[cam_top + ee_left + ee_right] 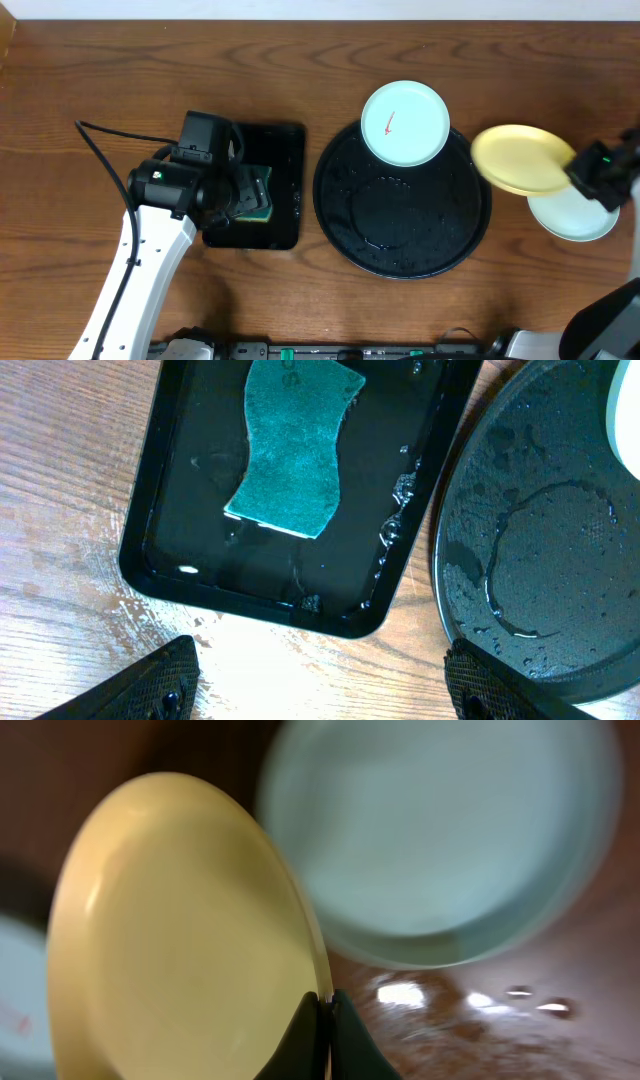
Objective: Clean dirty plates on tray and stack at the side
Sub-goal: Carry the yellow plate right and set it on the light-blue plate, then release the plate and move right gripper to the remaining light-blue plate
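Next, my right gripper moves down and to the right in the overhead view and releases the yellow plate, which hangs off-center, onto the pale mint plate.
The round black tray sits mid-table, wet. A pale blue plate with a red streak rests on its far rim. My right gripper is shut on the rim of the pale yellow plate, holding it above the table right of the tray. In the right wrist view the yellow plate is pinched between the fingers. The pale mint plate lies on the table under it, also in the right wrist view. My left gripper is open and empty, above the table near the rectangular tray.
A smaller black rectangular tray with water and a green sponge stands left of the round tray. The left arm's cable runs across the table at left.
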You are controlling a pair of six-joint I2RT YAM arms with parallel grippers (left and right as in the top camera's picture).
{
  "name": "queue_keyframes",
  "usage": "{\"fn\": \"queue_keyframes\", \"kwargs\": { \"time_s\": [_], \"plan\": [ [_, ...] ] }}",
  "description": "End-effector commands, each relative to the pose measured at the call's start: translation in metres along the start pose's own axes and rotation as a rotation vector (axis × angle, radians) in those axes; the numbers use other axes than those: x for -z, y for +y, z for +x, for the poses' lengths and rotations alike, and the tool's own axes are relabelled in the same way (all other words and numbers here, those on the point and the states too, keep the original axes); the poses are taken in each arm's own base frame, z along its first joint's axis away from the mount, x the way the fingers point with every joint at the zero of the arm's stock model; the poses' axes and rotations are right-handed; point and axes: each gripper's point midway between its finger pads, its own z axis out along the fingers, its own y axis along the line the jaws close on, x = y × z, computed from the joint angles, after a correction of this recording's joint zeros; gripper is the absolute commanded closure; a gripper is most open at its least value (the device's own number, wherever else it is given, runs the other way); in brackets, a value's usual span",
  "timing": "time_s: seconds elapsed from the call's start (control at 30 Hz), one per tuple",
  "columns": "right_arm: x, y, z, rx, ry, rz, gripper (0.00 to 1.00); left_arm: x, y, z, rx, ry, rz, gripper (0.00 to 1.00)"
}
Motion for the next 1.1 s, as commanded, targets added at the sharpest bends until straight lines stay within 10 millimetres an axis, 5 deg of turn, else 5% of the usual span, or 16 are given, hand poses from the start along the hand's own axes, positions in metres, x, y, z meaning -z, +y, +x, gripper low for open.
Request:
{"fn": "queue_keyframes", "kwargs": {
  "time_s": [0.0,0.2,0.3,0.33,0.43,0.73,0.87,1.07],
  "plan": [
    [0.007,-0.048,-0.017,-0.140,-0.064,0.102,0.99,0.007,-0.001,-0.005,-0.015,-0.022,0.004,0.20],
    [0.002,-0.104,-0.031,-0.304,-0.127,0.190,0.99,0.007,-0.001,-0.005,-0.015,-0.022,0.004,0.20],
    [-0.005,-0.109,-0.031,-0.311,-0.138,0.195,0.98,0.007,-0.001,-0.005,-0.015,-0.022,0.004,0.20],
    [-0.008,-0.104,-0.031,-0.300,-0.138,0.168,0.87,0.007,-0.001,-0.005,-0.015,-0.022,0.004,0.20],
    [-0.011,-0.058,-0.029,-0.100,-0.091,-0.042,0.65,0.007,-0.001,-0.005,-0.015,-0.022,0.004,0.20],
    [0.022,0.075,0.013,0.305,-0.066,-0.439,0.59,0.007,-0.001,-0.005,-0.015,-0.022,0.004,0.20],
    [0.024,0.130,0.054,0.569,-0.059,-0.492,0.56,0.007,-0.001,-0.005,-0.015,-0.022,0.004,0.20],
    [-0.015,0.170,0.091,0.802,-0.129,-0.273,0.57,0.007,-0.001,-0.005,-0.015,-0.022,0.004,0.20]
  ]
}}
